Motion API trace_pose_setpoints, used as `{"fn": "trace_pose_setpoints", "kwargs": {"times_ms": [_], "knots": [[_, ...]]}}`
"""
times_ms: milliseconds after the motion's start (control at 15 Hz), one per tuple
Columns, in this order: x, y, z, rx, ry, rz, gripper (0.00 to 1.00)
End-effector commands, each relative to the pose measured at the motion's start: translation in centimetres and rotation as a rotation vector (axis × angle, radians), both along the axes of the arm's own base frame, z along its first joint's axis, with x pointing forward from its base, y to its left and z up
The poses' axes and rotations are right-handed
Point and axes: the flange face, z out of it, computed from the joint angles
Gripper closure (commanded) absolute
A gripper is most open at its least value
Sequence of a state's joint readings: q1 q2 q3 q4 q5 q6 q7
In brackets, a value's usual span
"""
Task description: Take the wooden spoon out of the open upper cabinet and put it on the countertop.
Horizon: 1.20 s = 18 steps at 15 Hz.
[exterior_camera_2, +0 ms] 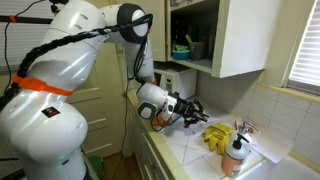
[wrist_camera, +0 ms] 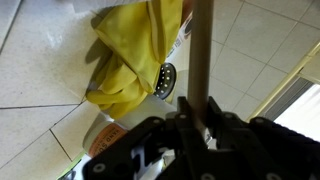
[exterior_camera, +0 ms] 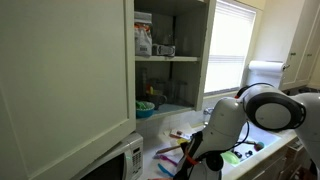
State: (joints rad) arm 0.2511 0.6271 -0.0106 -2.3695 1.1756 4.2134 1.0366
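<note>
My gripper should move down and back toward the bare white tiles beside the yellow cloth and let go of the spoon's handle there, because that part of the countertop is clear.
In the wrist view my gripper (wrist_camera: pixel 197 112) is shut on the straight light-brown handle of the wooden spoon (wrist_camera: pixel 201 45). The handle runs up out of the jaws over the white tiled countertop (wrist_camera: pixel 40 70); the spoon's head is out of view. In both exterior views the gripper (exterior_camera: pixel 190 152) (exterior_camera_2: pixel 190 108) hangs low over the countertop (exterior_camera_2: pixel 195 152), below the open upper cabinet (exterior_camera: pixel 170 50) (exterior_camera_2: pixel 215 35). The spoon can be made out in exterior view 1, sticking out to the left of the gripper.
A yellow cloth lies on the counter under the gripper, with a small metal strainer-like piece (wrist_camera: pixel 166 80) beside it. An orange bottle (exterior_camera_2: pixel 235 155) stands near the sink. A white microwave (exterior_camera: pixel 115 160) sits under the cabinet door (exterior_camera: pixel 60 70). Small colourful items (exterior_camera: pixel 180 133) lie on the counter.
</note>
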Motion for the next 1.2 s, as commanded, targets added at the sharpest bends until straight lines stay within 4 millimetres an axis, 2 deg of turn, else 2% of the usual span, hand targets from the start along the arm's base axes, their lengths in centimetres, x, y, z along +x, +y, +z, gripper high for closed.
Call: {"fn": "trace_pose_setpoints", "kwargs": {"times_ms": [0,200,467,600,933,1133], "knots": [[-2.7,0.2,-0.1,0.003,0.034,-0.042,0.95],[-6.3,0.2,-0.7,0.008,0.07,-0.103,0.95],[-9.2,-1.6,-1.6,-0.014,0.026,-0.246,0.95],[-10.1,-2.0,-2.3,-0.01,0.02,-0.281,0.95],[-10.7,-1.8,-4.1,-0.009,0.02,-0.303,0.95],[-11.1,-1.7,-5.9,0.015,0.039,-0.315,0.95]]}}
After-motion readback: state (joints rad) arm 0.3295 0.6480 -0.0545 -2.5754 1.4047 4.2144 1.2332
